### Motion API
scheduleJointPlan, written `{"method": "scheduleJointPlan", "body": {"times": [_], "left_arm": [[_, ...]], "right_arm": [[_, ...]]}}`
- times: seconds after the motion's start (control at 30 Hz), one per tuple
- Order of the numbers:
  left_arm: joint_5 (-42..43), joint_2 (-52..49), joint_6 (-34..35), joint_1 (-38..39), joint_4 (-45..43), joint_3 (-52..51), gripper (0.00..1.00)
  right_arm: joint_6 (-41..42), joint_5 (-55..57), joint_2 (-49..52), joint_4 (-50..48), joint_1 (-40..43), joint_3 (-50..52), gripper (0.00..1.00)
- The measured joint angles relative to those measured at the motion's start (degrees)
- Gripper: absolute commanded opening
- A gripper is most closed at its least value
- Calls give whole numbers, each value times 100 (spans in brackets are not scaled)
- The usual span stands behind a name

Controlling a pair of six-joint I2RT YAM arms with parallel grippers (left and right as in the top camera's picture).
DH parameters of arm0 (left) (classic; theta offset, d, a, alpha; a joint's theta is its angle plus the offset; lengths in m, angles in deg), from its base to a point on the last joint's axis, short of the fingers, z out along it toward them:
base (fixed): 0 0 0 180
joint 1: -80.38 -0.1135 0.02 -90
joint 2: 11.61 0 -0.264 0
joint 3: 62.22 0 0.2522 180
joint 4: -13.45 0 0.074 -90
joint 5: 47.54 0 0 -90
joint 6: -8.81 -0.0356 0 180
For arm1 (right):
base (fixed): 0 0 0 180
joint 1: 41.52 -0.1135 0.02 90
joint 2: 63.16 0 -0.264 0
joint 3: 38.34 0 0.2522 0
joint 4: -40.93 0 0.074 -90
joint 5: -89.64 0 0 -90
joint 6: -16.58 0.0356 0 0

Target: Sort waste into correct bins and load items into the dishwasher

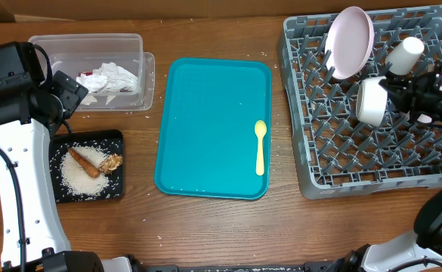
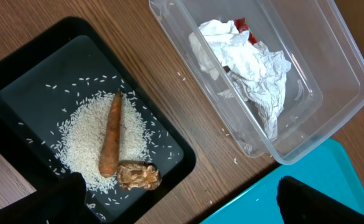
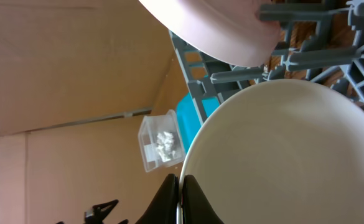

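I will bring my right gripper back and down to lower the bowl onto the rack's wires, which stand empty on the bowl's near side. Then I will let go of the bowl's rim.
My right gripper point(image 3: 179, 186) is shut on the rim of the whitish bowl point(image 3: 281, 155), holding it on edge over the grey dishwasher rack point(image 1: 334, 151). A pale pink plate point(image 1: 349, 41) stands in the rack, with a small white cup point(image 1: 406, 54) beside it. The yellow spoon point(image 1: 260, 147) lies on the teal tray point(image 1: 205, 121). My left gripper point(image 2: 182, 205) hangs open and empty above the black tray point(image 2: 20, 74), which holds rice point(image 2: 82, 137), a carrot-like stick point(image 2: 111, 143) and a brown chunk point(image 2: 139, 175). In the clear tub point(image 2: 331, 56) lie a crumpled napkin point(image 2: 250, 68) and a red wrapper point(image 2: 242, 26).
Stray rice grains dot the wooden table point(image 1: 205, 227) around the tub and the black tray. The teal tray lies between the bins on the left and the rack on the right. Brown cardboard panels stand behind the table.
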Motion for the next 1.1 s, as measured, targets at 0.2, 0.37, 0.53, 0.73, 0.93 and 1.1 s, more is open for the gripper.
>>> {"method": "scheduleJointPlan", "body": {"times": [0.2, 0.37, 0.53, 0.73, 0.93, 1.1], "left_arm": [[0, 0, 0, -2, 2, 0, 100], [0, 0, 0, -2, 0, 0, 100], [0, 0, 0, -2, 0, 0, 100], [0, 0, 0, -2, 2, 0, 100], [0, 0, 0, 0, 0, 0, 100], [0, 0, 0, -2, 0, 0, 100]], "right_arm": [[101, 195, 0, 81, 278, 20, 4], [131, 304, -4, 33, 492, 79, 4], [164, 638, -37, 20, 603, 83, 18], [240, 1091, -39, 136, 815, 92, 58], [404, 1941, -197, 1180, 1102, -579, 66], [487, 2975, -730, 1818, 1137, -1414, 68]]}}
